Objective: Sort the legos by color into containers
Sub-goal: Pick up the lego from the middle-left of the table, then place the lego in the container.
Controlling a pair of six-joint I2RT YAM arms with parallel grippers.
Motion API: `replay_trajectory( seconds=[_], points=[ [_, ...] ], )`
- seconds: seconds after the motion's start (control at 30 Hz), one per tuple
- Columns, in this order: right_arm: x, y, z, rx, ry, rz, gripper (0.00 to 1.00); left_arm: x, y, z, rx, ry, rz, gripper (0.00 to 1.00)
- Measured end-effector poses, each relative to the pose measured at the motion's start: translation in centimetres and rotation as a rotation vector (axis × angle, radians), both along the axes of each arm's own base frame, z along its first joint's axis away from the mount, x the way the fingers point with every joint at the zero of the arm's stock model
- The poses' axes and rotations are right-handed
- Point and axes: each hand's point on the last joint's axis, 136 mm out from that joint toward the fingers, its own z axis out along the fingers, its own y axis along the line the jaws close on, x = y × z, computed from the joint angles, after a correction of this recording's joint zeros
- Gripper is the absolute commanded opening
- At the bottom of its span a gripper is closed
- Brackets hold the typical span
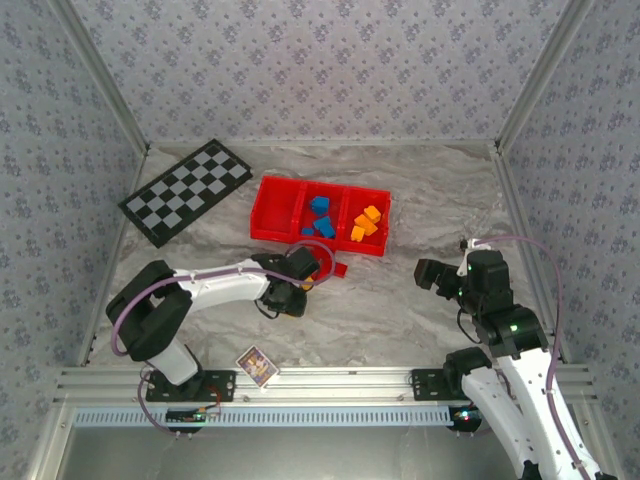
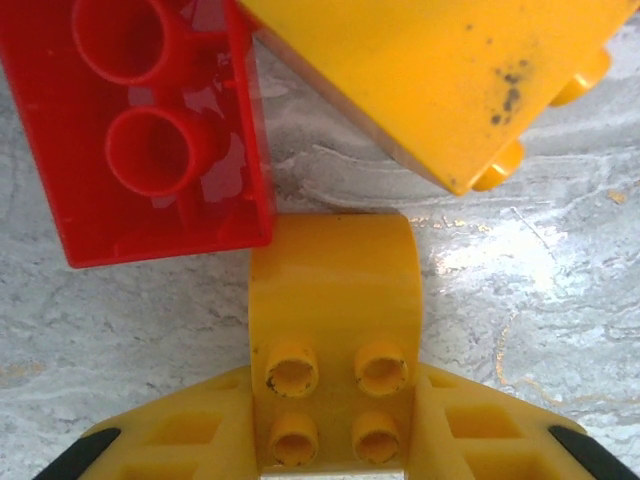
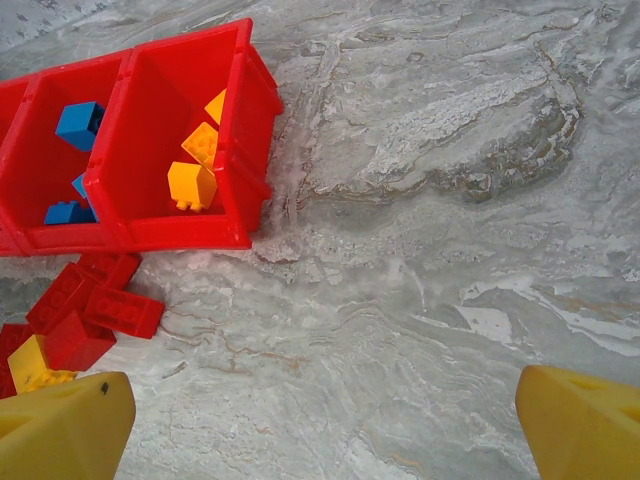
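The small yellow lego matches the color of the yellow legos in their compartment. My left gripper will lift it next, carry it outward over that compartment and release it.
My left gripper (image 2: 335,440) is shut on a small yellow lego (image 2: 335,330) with four studs, just above the marble table. A red lego (image 2: 150,130) lies beside it, and a larger yellow lego (image 2: 440,70) lies ahead. From above, the left gripper (image 1: 300,283) sits just in front of the red tray (image 1: 268,215). Blue legos (image 1: 320,215) fill the middle compartment and yellow ones (image 1: 366,224) the right one. My right gripper (image 3: 320,430) is open over bare table, to the right of several red legos (image 3: 85,310) and one yellow lego (image 3: 30,365).
A black-and-white checkered board (image 1: 186,191) lies at the back left. A small printed card (image 1: 257,365) rests near the front edge. Several red legos lie in front of the tray. Patterned walls close in the table on three sides.
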Motion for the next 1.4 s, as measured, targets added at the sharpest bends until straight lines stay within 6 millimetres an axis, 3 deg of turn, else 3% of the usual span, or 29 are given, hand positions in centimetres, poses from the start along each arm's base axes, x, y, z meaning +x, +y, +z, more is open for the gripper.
replay_trajectory(
  seconds=[0.1, 0.2, 0.5, 0.63, 0.77, 0.9, 1.07, 1.4],
  points=[
    [0.0, 0.0, 0.0, 0.0, 0.0, 0.0, 1.0, 0.2, 0.0, 0.6, 0.0, -0.033, 0.014, 0.22],
    [0.0, 0.0, 0.0, -0.001, 0.0, -0.001, 1.0, 0.5, -0.4, 2.5, -0.034, -0.097, 0.024, 0.21],
    [0.0, -0.2, 0.0, -0.007, -0.002, -0.009, 1.0, 2.1, -1.5, 10.8, -0.196, -0.302, 0.077, 0.2],
    [0.1, -0.3, 0.0, -0.01, -0.004, -0.014, 1.0, 4.4, -3.8, 14.3, -0.244, -0.368, 0.087, 0.2],
    [-0.1, -0.4, 0.2, -0.009, -0.015, -0.016, 1.0, 8.3, -8.2, 16.7, -0.27, -0.412, 0.073, 0.19],
    [-0.3, -0.6, 0.4, -0.011, -0.025, -0.022, 1.0, 12.2, -12.4, 16.7, -0.266, -0.427, 0.051, 0.18],
    [-0.4, -0.7, 0.5, -0.015, -0.027, -0.027, 1.0, 16.5, -16.3, 15.0, -0.257, -0.425, 0.035, 0.18],
    [-0.4, -0.7, 0.5, -0.014, -0.029, -0.027, 1.0, 21.3, -21.1, 13.1, -0.26, -0.421, 0.016, 0.26]
  ],
)
